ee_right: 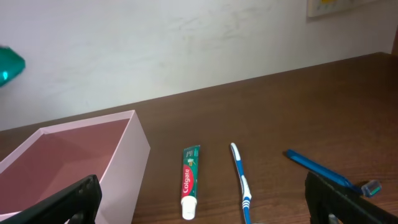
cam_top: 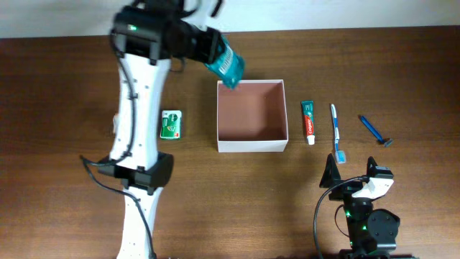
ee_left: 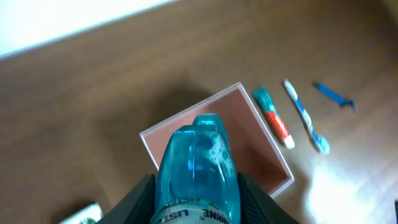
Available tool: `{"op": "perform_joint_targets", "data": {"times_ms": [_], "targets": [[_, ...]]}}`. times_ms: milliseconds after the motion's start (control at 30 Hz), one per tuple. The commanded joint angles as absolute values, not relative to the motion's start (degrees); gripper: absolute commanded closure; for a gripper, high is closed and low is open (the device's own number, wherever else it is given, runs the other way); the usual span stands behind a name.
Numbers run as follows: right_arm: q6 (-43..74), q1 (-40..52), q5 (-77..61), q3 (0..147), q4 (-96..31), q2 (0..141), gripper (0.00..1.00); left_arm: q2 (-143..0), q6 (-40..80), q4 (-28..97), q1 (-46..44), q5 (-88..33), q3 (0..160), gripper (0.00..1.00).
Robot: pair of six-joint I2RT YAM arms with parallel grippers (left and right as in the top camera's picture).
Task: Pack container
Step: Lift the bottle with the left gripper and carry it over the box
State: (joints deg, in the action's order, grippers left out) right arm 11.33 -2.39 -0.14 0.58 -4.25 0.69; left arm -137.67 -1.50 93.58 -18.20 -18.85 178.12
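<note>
The part of the container's bottom nearest the green packet [ee_left: 160, 139] is below, so my left gripper will next lower and turn to square the slanted bottle with the container's sides, and release it.
The container [cam_top: 251, 144] is a square white-walled box with a reddish-brown inside, at the table's middle; it also shows in the left wrist view [ee_left: 273, 152] and the right wrist view [ee_right: 134, 146]. My left gripper [cam_top: 215, 52] is shut on a clear blue mouthwash bottle [cam_top: 226, 65], held in the air above the container's far left corner. In the left wrist view the bottle [ee_left: 198, 168] fills the gap between the black fingers [ee_left: 140, 199]. My right gripper [cam_top: 352, 173] stands open near the front edge, its fingers [ee_right: 68, 202] wide apart with nothing between them.
Right of the container lie a toothpaste tube [cam_top: 308, 119], a blue-white toothbrush [cam_top: 336, 132] and a blue razor [cam_top: 374, 129]. A small green packet [cam_top: 171, 124] lies left of the container, beside my left arm.
</note>
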Motion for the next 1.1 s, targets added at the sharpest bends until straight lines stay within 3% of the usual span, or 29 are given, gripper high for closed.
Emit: {"op": "perform_joint_targets", "data": {"times_ms": [0, 433, 767, 1067], "targets": [[10.7, -2.8, -0.7, 0.3, -4.5, 0.2, 0.01, -134.3, 3.5, 95.1, -21.4, -10.6, 176.7, 0.99], [10.7, -2.8, -0.7, 0.3, -4.5, 0.2, 0.01, -134.4, 17.2, 92.1, -27.3, -3.3, 160.1, 0.99], [10.7, -2.8, -0.7, 0.3, -4.5, 0.2, 0.02, -134.4, 20.4, 86.1, -27.2, 4.5, 148.9, 0.99], [10.7, -2.8, -0.7, 0.3, -4.5, 0.2, 0.01, -134.4, 21.4, 82.7, -27.2, 4.5, 147.0, 0.99]]}}
